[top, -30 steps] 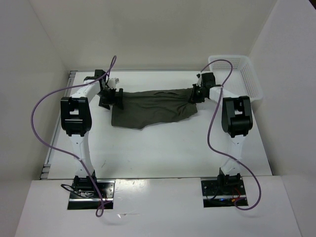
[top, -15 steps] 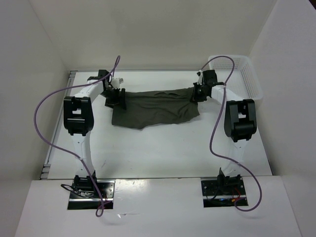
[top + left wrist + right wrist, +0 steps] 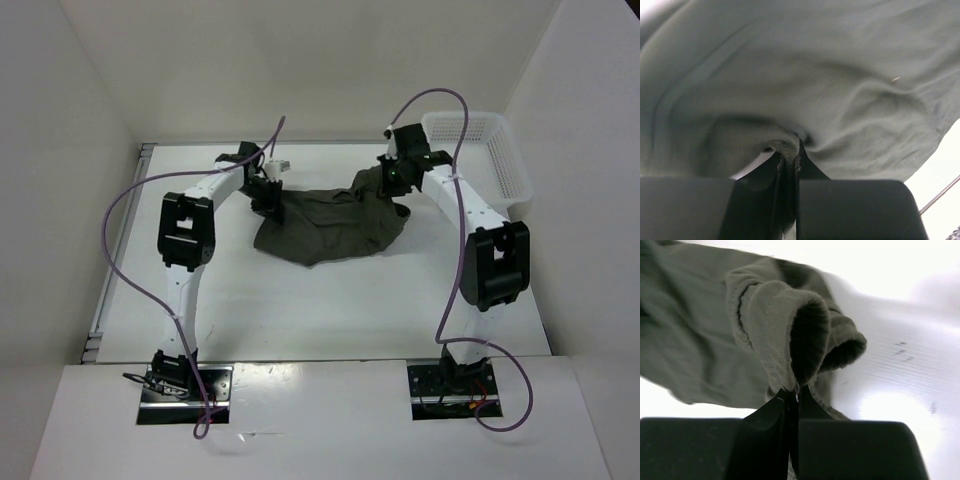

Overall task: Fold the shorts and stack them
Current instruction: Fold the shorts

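The robot will fold the outstretched shorts by moving its right gripper toward their other end, which lies to the gripper's left in the top view, and letting go of the waistband.
The dark olive-green shorts lie stretched out on the white table, between the two arms at the far side. My left gripper is shut on the left edge of the shorts; a stitched hem is pinched between its jaws at the gripper. On the other side my right gripper is shut on the ribbed waistband of the shorts, which folds over just above the gripper. Only the right held end is raised off the table, and the cloth sags between the grippers.
A white mesh basket stands at the far right, close behind the right arm. White walls enclose the table on three sides. Purple cables loop above both arms.
The left gripper closed on the shorts' left end, and both grippers moved inward toward each other. The shorts are still stretched out from left to right, with the right end lifted.
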Available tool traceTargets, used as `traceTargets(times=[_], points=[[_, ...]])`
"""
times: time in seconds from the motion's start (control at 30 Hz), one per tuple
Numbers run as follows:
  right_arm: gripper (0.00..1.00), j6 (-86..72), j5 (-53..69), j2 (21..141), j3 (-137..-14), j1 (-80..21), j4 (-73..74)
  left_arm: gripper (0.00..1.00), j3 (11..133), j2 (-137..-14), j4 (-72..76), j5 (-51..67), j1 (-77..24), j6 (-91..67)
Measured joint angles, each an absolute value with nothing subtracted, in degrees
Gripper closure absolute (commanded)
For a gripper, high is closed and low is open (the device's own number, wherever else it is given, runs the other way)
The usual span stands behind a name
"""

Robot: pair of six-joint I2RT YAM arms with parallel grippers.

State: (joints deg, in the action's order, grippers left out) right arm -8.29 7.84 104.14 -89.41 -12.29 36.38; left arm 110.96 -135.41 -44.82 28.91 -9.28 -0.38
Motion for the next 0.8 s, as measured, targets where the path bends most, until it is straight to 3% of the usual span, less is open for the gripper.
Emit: traceTargets(times=[0.27,0.57,0.67,0.8], points=[[0.99,-14.2,1.5,108.6,-102.5,-25.3,39.3,0.93,114.7,-137.8,-44.7,31.9,-17.3,-0.3],[0.99,-20.6,-2.6,116.7,-107.3,-34.0,40.8,0.92,108.4,-136.1,-39.9,37.4,-16.4,-1.0],[0.99,-20.8,-2.9,117.4,-107.2,-35.0,41.4,0.88,107.8,-135.9,-39.7,37.6,-15.4,-1.6],[0.96,-20.3,-2.6,117.3,-105.7,-35.8,41.1,0.69,107.3,-135.3,-39.6,37.4,-13.5,-1.7]])
